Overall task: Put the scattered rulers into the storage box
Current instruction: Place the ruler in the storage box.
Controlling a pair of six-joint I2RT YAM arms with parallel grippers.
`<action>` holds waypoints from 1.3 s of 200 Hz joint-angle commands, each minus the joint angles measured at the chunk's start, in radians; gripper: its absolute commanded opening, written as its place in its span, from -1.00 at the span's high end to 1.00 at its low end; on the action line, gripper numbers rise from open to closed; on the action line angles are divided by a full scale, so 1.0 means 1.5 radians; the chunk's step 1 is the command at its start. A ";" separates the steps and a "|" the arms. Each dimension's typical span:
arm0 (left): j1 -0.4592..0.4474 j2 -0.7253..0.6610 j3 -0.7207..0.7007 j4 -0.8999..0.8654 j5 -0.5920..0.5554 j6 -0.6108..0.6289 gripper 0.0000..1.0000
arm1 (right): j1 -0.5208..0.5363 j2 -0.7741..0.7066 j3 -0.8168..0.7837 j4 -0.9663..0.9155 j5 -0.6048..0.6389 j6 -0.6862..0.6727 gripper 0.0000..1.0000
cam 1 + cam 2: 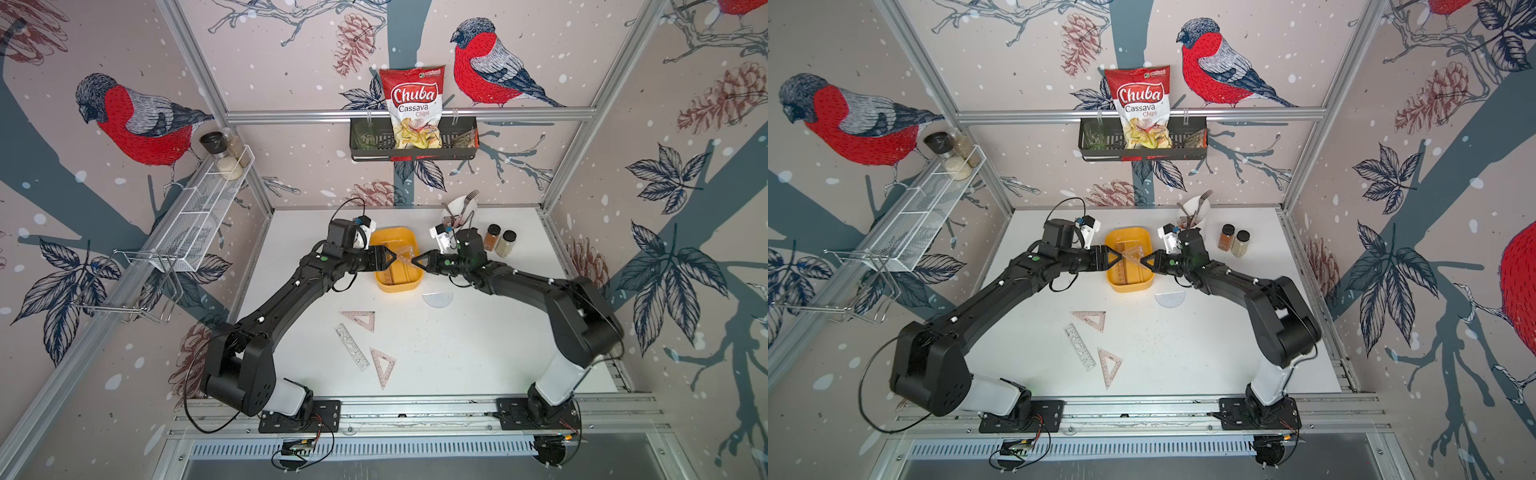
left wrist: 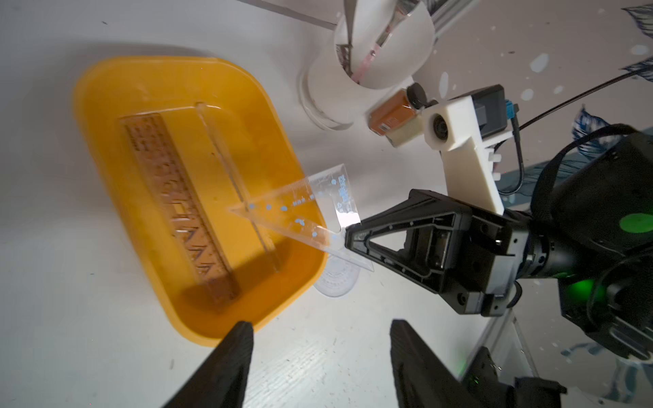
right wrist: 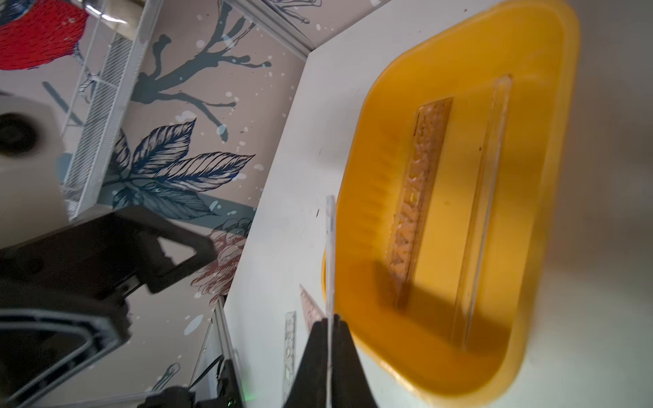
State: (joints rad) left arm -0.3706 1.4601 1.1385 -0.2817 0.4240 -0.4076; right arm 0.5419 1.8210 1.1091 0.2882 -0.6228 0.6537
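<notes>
I need to lower my right gripper outward next over the box's far half (image 1: 392,242) (image 3: 454,146), which is below and outward of it, and release the set square where rulers already lie.
The yellow storage box (image 1: 380,241) (image 2: 106,106) (image 3: 565,106) stands at the back middle of the table. A brownish stencil ruler (image 2: 180,208) and a clear straight ruler (image 2: 236,190) lie in it. Above the box hangs a clear set square (image 1: 404,254) (image 2: 300,215), seen edge-on (image 3: 330,247) in the right wrist view, with my right gripper (image 1: 415,262) (image 3: 328,321) shut on its corner. My left gripper (image 1: 392,259) (image 2: 318,335) is open just beside it, nothing between its fingers. Loose on the table lie a protractor (image 1: 437,299), two pinkish set squares (image 1: 360,319) (image 1: 383,365) and a clear stencil ruler (image 1: 352,347).
A white cutlery cup (image 1: 457,212) with forks stands behind the right gripper, with two spice jars (image 1: 500,240) beside it. A black wall basket (image 1: 365,151) holds a chips bag. A white wire shelf (image 1: 199,208) runs along the left wall.
</notes>
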 commanded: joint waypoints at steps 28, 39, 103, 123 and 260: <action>0.037 0.041 0.038 -0.052 -0.092 0.046 -0.33 | 0.016 0.195 0.241 -0.147 0.050 -0.012 1.00; 0.042 0.046 0.030 -0.042 -0.083 0.043 -0.32 | 0.016 0.221 0.278 -0.164 0.048 -0.016 1.00; 0.054 0.057 0.001 -0.024 -0.042 0.043 -0.30 | 0.016 0.302 0.362 -0.217 0.062 -0.032 0.89; 0.054 0.056 -0.002 -0.019 -0.041 0.043 -0.30 | 0.018 0.313 0.370 -0.221 0.060 -0.035 0.86; 0.055 0.049 -0.007 -0.005 -0.016 0.034 -0.29 | 0.007 0.204 0.365 -0.335 0.110 -0.109 -0.08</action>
State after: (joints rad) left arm -0.2901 1.5452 1.1309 -0.3172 0.3862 -0.3592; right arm 0.5537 2.1944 1.6901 -0.1970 -0.4519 0.5140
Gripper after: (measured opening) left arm 0.650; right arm 0.523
